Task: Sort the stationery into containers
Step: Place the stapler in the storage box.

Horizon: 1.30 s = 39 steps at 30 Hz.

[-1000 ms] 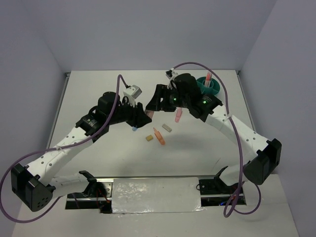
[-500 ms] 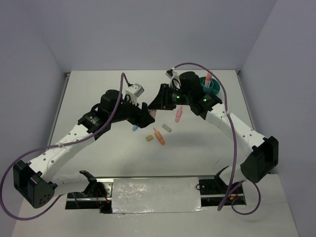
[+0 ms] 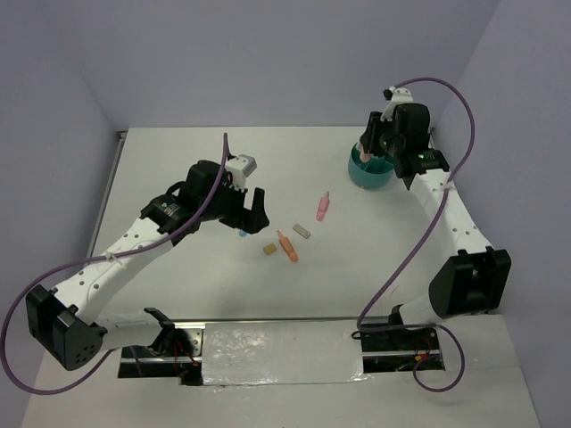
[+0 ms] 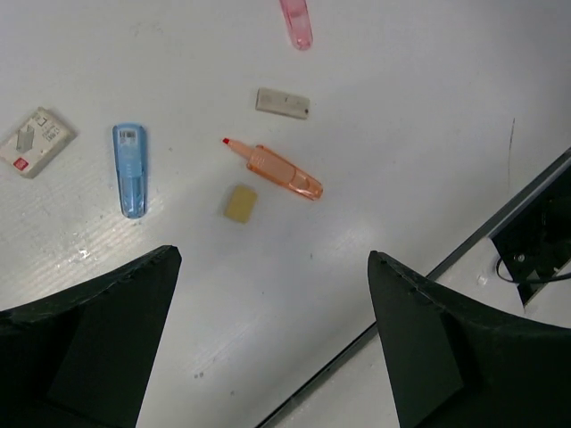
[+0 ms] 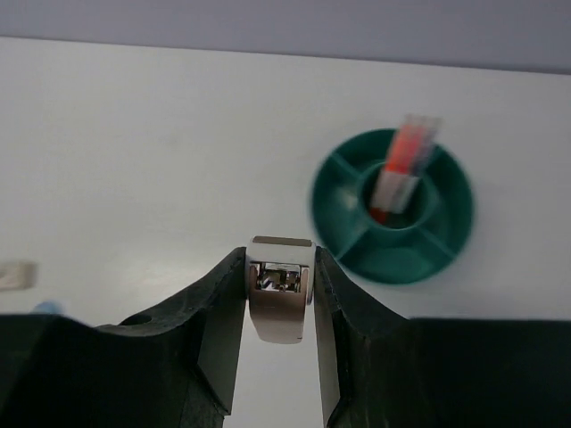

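Note:
The centre of the teal container already holds pens and its outer sections look empty, so my right gripper should next move past the pens and down over the section nearer the container's side.
Several stationery pieces lie mid-table: a pink marker [image 3: 322, 206] [image 4: 296, 22], an orange marker [image 3: 286, 247] [image 4: 278, 169], a grey block [image 3: 302, 231] [image 4: 283, 102], a tan block [image 3: 268, 251] [image 4: 240, 202], a blue piece [image 4: 129, 169] and a white eraser [image 4: 36, 143]. My left gripper [image 3: 252, 214] [image 4: 274, 259] hangs wide open above them, holding nothing. The teal container [image 3: 361, 178] [image 5: 343, 192] stands at the back right with pens [image 5: 406, 165] upright in its centre. Just beside it, my right gripper [image 3: 371, 153] [image 5: 279, 267] is shut on a small pinkish stapler [image 5: 279, 290].
The table's near edge shows as a dark strip [image 4: 500, 223] close to the left gripper. A foil-covered panel [image 3: 281, 352] and cables sit between the arm bases. Walls close in the table at the back and both sides.
The right arm has swung from the table's middle to the teal container, carrying the pinkish stapler. The left gripper has opened wide and pulled back slightly.

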Available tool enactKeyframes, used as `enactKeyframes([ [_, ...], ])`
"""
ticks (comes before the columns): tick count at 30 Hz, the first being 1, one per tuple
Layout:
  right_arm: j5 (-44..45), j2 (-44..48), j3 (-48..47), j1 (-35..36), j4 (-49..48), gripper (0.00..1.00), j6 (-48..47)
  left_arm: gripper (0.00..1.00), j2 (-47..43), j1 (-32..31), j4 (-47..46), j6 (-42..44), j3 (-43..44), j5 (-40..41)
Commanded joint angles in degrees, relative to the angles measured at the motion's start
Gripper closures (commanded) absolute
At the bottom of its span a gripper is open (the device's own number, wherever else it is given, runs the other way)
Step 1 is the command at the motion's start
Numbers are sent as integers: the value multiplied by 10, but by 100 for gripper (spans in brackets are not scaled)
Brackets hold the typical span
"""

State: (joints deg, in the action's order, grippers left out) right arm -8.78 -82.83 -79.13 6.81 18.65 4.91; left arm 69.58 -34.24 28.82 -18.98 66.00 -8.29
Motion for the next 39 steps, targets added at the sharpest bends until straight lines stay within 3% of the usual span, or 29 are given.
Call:
enactKeyframes([
  [1,181,-31,-10,-20,-83,100,-115,1,-36,1,35,14,11,-25],
  [5,213,-54,7,-52,-143,100,-116,1,-55,1,48,10,-5,-51],
  [13,35,-104,-15,-158,-170,100,-91,1,-69,1,66,25,-13,-85],
  [17,-21,-142,-31,-164,-171,100,-89,1,-76,1,49,12,-22,-97],
  [27,-68,-207,-52,-181,-176,100,-70,1,-70,1,33,-15,-13,-110],
  [39,-85,-256,-82,-181,-184,98,-60,1,-76,2,19,-32,-16,-110],
])
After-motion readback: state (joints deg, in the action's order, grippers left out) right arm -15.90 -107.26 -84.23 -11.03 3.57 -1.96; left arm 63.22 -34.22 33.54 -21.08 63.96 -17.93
